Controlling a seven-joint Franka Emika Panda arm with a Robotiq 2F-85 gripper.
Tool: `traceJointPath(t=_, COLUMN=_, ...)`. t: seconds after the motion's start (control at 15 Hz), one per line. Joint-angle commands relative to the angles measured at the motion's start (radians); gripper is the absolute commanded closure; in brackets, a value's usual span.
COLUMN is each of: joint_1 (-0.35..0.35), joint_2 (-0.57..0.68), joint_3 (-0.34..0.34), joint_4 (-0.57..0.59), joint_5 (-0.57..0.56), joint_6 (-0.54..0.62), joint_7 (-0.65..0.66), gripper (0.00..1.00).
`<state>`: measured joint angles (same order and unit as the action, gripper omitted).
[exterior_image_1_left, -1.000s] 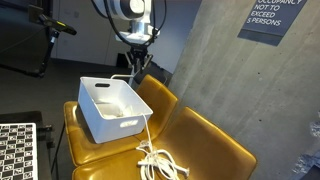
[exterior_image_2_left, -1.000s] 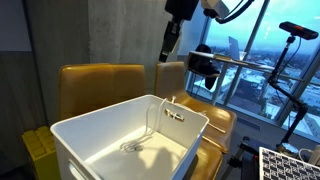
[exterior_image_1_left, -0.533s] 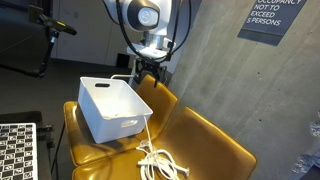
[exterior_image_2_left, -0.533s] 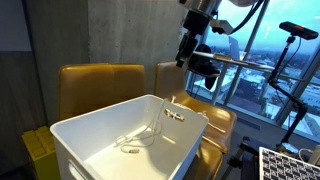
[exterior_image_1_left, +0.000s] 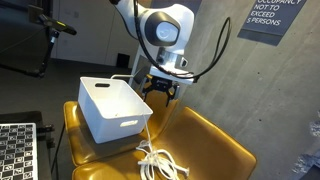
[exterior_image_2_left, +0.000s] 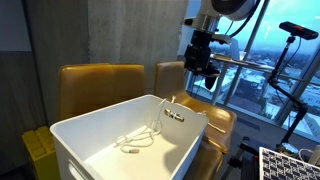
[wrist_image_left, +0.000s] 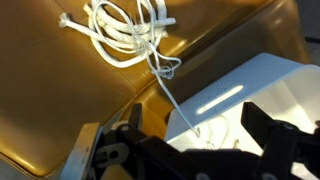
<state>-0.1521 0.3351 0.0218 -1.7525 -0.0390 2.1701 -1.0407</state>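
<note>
I will next lower my gripper onto the thin white cable at the bin's rim (wrist_image_left: 181, 112) below my fingers, since one piece of the cable there is clear of the coil (wrist_image_left: 125, 30).
My gripper (exterior_image_1_left: 160, 92) hangs open with nothing between its fingers, just beside the far corner of a white plastic bin (exterior_image_1_left: 112, 124) on a yellow chair (exterior_image_1_left: 212, 140). A white cable (exterior_image_1_left: 152, 158) lies coiled on the seat, and one strand climbs over the bin's rim. In the exterior view from the bin's side, the gripper (exterior_image_2_left: 204, 72) is above and behind the bin (exterior_image_2_left: 95, 160), and the cable's end (exterior_image_2_left: 138, 141) lies loose on the bin floor. The wrist view shows the cable coil (wrist_image_left: 125, 30), the bin (wrist_image_left: 255, 85) and the gripper (wrist_image_left: 195, 150) spread wide.
A second yellow chair (exterior_image_2_left: 98, 85) stands against the concrete wall behind the bin. A checkerboard panel (exterior_image_1_left: 16, 150) sits low beside the chair. A tripod (exterior_image_2_left: 292, 60) and a window are beyond the arm.
The gripper opened wide, already clear of the cable's end, which now lies in the bin. The arm swung away from above the bin toward the chair's back and came lower.
</note>
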Motion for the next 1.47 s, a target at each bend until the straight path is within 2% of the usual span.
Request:
traceJointPath(t=0.0, joint_1=0.013, joint_2=0.141, joint_3=-0.023, joint_4=0.121, joint_5=-0.104, joint_6=0.044, joint_7=-0.069, gripper=0.00)
traceJointPath(t=0.33, joint_1=0.023, joint_2=0.281, joint_3=-0.027, joint_4=0.166, joint_5=-0.194, joint_6=0.157, joint_7=-0.073, gripper=0.00)
traceJointPath(t=0.6, joint_1=0.030, joint_2=0.372, joint_3=-0.026, joint_4=0.223, joint_5=-0.231, joint_6=0.189, joint_7=-0.067, gripper=0.00)
traceJointPath(t=1.27, joint_1=0.085, joint_2=0.450, joint_3=-0.018, joint_4=0.237, joint_5=-0.267, joint_6=0.216, joint_7=-0.048, gripper=0.00)
traceJointPath(t=1.33, joint_1=0.093, joint_2=0.453, joint_3=-0.018, joint_4=0.236, joint_5=-0.269, joint_6=0.219, joint_7=-0.042, gripper=0.25)
traceJointPath(t=1.4, joint_1=0.100, joint_2=0.457, joint_3=-0.019, joint_4=0.238, joint_5=-0.271, joint_6=0.221, joint_7=-0.038, gripper=0.26)
